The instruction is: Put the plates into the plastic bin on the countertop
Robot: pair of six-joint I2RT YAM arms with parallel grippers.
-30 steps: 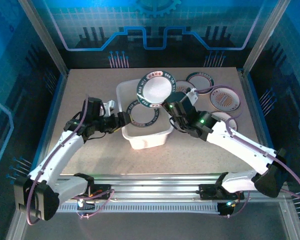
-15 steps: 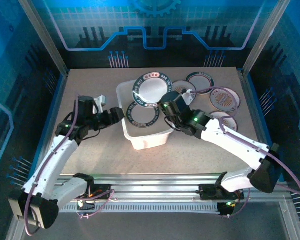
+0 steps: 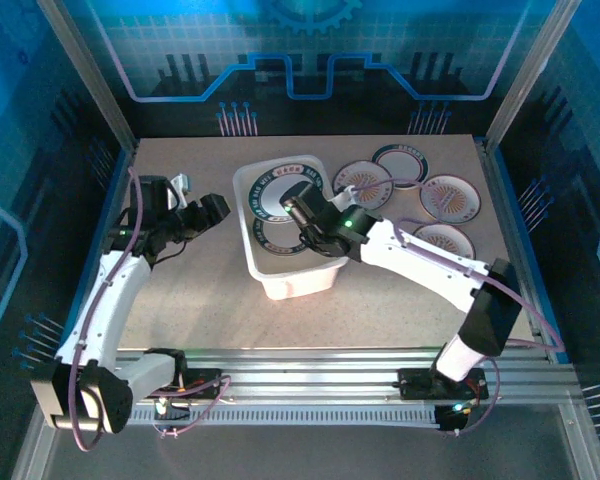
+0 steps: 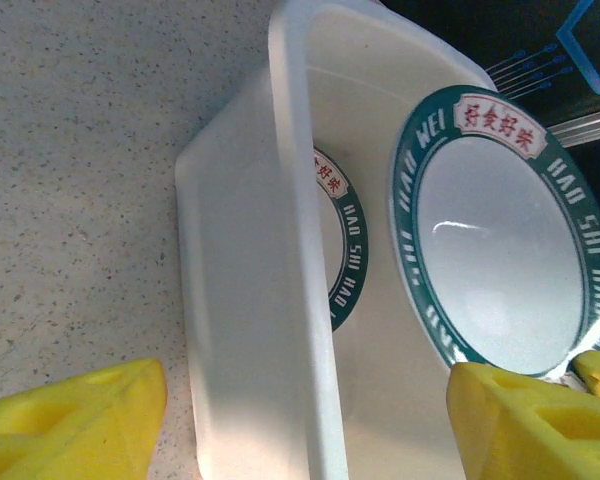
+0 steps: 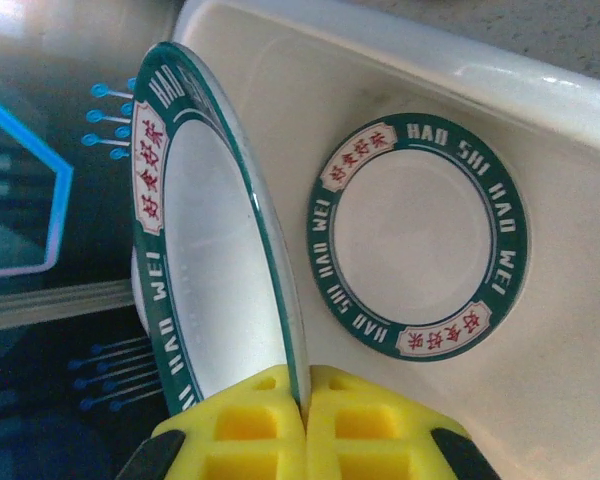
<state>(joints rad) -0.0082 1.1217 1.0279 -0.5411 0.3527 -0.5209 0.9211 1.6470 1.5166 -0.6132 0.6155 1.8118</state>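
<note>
I will lower my right gripper further into the bin (image 3: 298, 283), over the plate flat on the bin's bottom, as the pinched plate is still high above it.
The white plastic bin (image 3: 298, 283) stands mid-countertop (image 3: 190, 300). My right gripper (image 3: 300, 214) is shut on the rim of a green-rimmed plate (image 3: 276, 192), holding it tilted on edge inside the bin. In the right wrist view its pads (image 5: 365, 420) pinch that plate (image 5: 210, 270) above a second green-rimmed plate (image 5: 417, 235) lying flat on the bin floor (image 5: 570, 300). My left gripper (image 3: 217, 209) is open and holds nothing, just left of the bin; its yellow fingers (image 4: 70, 415) frame the bin's left wall (image 4: 250, 300).
More plates lie on the countertop right of the bin: an orange-brown one (image 3: 365, 183), a green-rimmed one (image 3: 400, 158), another orange-brown one (image 3: 450, 197) and one nearer (image 3: 445, 240) beside my right arm. Blue edges and metal rails frame the table.
My right gripper has carried the green-rimmed plate left and down from above the bin's back rim into the bin. My left arm has drawn back left, away from the bin.
</note>
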